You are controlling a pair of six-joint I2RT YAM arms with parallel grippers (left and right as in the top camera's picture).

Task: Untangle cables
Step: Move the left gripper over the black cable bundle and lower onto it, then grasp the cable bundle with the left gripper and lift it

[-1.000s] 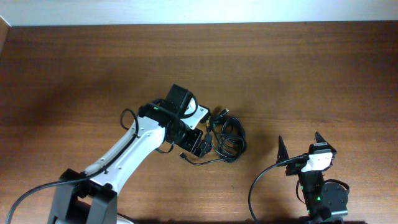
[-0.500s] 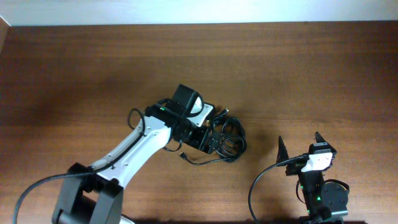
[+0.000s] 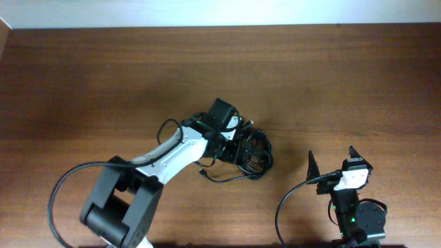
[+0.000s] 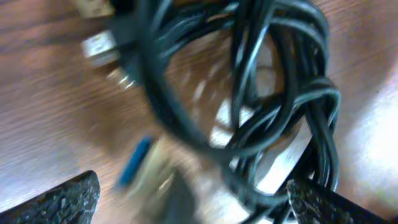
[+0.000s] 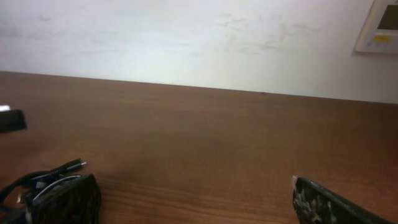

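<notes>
The open fingers still hover above the bundle's crossing cable parts, so next my left gripper should go down and to the right in the overhead view onto them.
The cables (image 3: 258, 153) lie as a tangled black bundle in the middle of the wooden table, with one strand ending in a plug trailing to the front left (image 3: 205, 174). My left gripper (image 3: 235, 147) hovers over the bundle's left side, open. The left wrist view is blurred; the looped cables (image 4: 273, 112) fill it, with a silver plug (image 4: 99, 48) and a blue-tipped plug (image 4: 135, 163), and both fingertips straddle the coils, left gripper (image 4: 196, 202). My right gripper (image 3: 332, 158) stands open to the right, apart from the bundle. Its view catches a cable end (image 5: 62, 168) at the far left, right gripper (image 5: 196, 199).
The table's far edge meets a white wall (image 3: 220, 12). A thick black arm wire (image 3: 284, 207) loops beside the left arm's base. A white wall panel (image 5: 379, 25) shows at the upper right of the right wrist view.
The left arm has swung right and forward, bringing its open gripper from beside the bundle to over its left side. The right arm has not moved.
</notes>
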